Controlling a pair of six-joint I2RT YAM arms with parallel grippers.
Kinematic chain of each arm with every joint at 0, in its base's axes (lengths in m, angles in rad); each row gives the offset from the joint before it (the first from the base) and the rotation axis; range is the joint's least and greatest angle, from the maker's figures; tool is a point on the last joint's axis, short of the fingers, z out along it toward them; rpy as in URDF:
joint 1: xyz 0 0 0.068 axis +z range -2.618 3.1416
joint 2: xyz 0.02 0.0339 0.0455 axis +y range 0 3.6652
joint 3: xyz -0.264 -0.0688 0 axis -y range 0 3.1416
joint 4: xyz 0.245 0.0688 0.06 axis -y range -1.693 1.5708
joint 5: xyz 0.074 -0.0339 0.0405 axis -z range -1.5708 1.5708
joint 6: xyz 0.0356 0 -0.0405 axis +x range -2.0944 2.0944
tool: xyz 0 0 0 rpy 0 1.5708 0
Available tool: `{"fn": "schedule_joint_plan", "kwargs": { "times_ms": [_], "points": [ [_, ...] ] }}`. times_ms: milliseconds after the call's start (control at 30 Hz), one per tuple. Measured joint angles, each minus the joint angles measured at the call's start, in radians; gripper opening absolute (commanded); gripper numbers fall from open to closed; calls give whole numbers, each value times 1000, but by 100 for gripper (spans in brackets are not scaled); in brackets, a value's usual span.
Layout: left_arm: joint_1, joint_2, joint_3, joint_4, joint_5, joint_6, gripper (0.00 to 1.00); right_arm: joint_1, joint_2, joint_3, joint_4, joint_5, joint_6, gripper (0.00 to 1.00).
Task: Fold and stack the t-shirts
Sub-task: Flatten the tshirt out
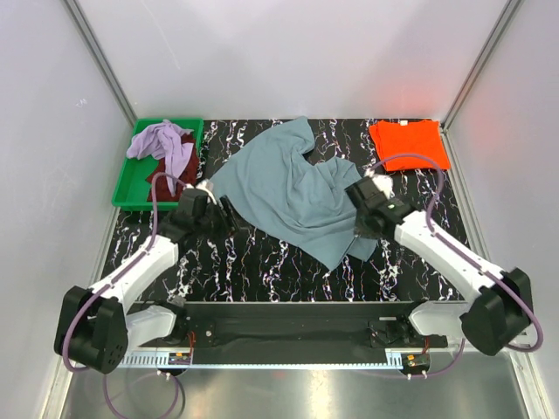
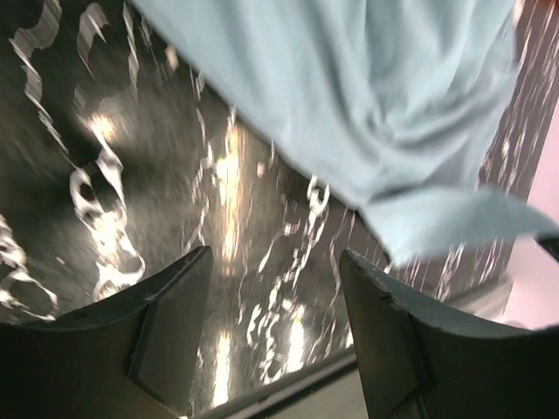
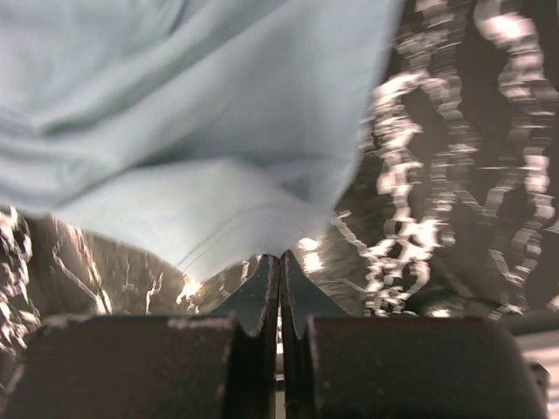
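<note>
My left gripper should go down and outward onto the blue-grey t-shirt's corner (image 1: 217, 182) nearest the green tray. That corner is below and outward of my gripper's open fingers.
A dusty blue-grey t-shirt (image 1: 288, 188) lies rumpled and spread across the middle of the black marbled table. My right gripper (image 1: 358, 229) is at its right edge. In the right wrist view its jaws (image 3: 279, 256) are pressed together on a pinch of that shirt's hem (image 3: 218, 218), lifted a little off the table. My left gripper (image 1: 224, 209) sits at the shirt's left edge. It stands open (image 2: 275, 266) with only bare table between the fingers, and the blue-grey cloth (image 2: 367, 87) lies just ahead of them. An orange t-shirt (image 1: 409, 144) lies folded at the back right.
A green tray (image 1: 135, 179) at the back left holds a crumpled lavender shirt (image 1: 166, 141) on top of a dark maroon one (image 1: 168, 179). White walls close in the table on the left, back and right. The arms' mounting rail (image 1: 297, 319) runs along the near edge.
</note>
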Motion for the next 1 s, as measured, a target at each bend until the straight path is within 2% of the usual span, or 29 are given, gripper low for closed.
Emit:
{"fn": "schedule_joint_plan", "kwargs": {
  "times_ms": [167, 333, 500, 733, 1000],
  "points": [
    [80, 13, 133, -49, -65, 3, 69, -89, -122, 97, -114, 79, 26, 0],
    [156, 93, 262, -107, -140, 29, 67, -94, -257, 156, -213, 131, 52, 0],
    [209, 162, 294, -163, -240, 53, 67, -94, -359, 195, -291, 171, 65, 0],
    [205, 285, 290, -127, -264, 42, 66, -94, -460, 174, -268, 99, 45, 0],
    [154, 474, 291, -87, -277, 21, 64, -95, -453, 126, -231, 36, 21, 0]
  ]
}}
